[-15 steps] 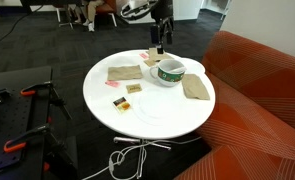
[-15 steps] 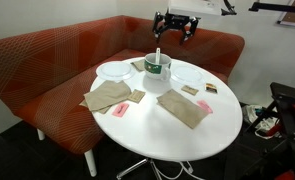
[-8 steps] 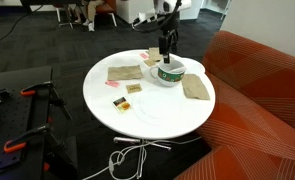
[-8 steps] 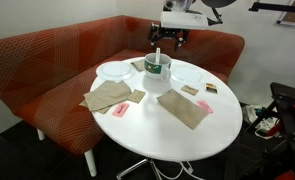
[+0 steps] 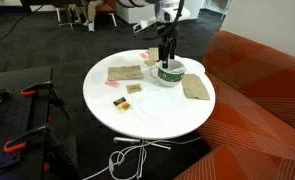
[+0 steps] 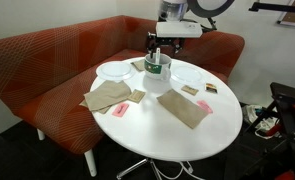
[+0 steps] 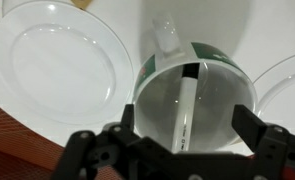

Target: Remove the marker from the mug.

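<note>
The marker's upper end [image 7: 182, 138] stands above the mug's rim between my open fingers, so I need to move my gripper down toward the mug [image 7: 197, 95] and close it on that end.
The white mug [image 7: 197, 95] with a dark green band outside stands on the round white table [image 6: 157, 125]; it also shows in both exterior views [image 5: 169, 74] [image 6: 156, 72]. The pale marker [image 7: 184, 108] stands leaning inside the mug, its top sticking up above the rim [image 6: 157, 55]. My gripper [image 7: 190, 128] is open and hangs straight above the mug, one finger on each side of the marker's top, not touching it. It shows just over the mug in both exterior views [image 5: 167, 48] [image 6: 163, 42].
White plates [image 7: 55, 60] [image 7: 287, 85] lie on either side of the mug. Tan cloths [image 6: 109, 95] [image 6: 183, 109] and small cards [image 6: 118, 111] lie on the table. A red sofa [image 6: 47, 60] curves round the table.
My gripper has moved mostly down and a little sideways, to right above the mug, over the marker's top.
</note>
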`<state>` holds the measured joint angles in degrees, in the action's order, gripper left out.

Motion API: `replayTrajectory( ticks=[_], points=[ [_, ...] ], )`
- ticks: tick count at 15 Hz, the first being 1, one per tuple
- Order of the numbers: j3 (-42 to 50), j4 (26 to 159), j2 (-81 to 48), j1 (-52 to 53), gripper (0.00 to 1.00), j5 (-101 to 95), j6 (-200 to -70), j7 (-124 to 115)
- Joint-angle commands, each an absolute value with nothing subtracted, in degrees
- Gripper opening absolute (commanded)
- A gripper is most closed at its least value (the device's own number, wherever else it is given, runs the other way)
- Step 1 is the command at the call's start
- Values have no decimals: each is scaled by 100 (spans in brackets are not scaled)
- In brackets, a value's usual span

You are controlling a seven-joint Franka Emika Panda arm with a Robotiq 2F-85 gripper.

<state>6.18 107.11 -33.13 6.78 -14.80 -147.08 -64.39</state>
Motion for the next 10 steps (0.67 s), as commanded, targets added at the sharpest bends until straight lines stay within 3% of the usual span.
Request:
replayTrajectory(
  ticks=[1,4,10],
  points=[
    [748,10429,-3460,795,98,-1281,-14478,-6236],
    [790,10317,-3565,813,82,-1277,-14454,-6239],
    [836,9964,-3904,801,80,-1240,-14292,-6207]
  ],
)
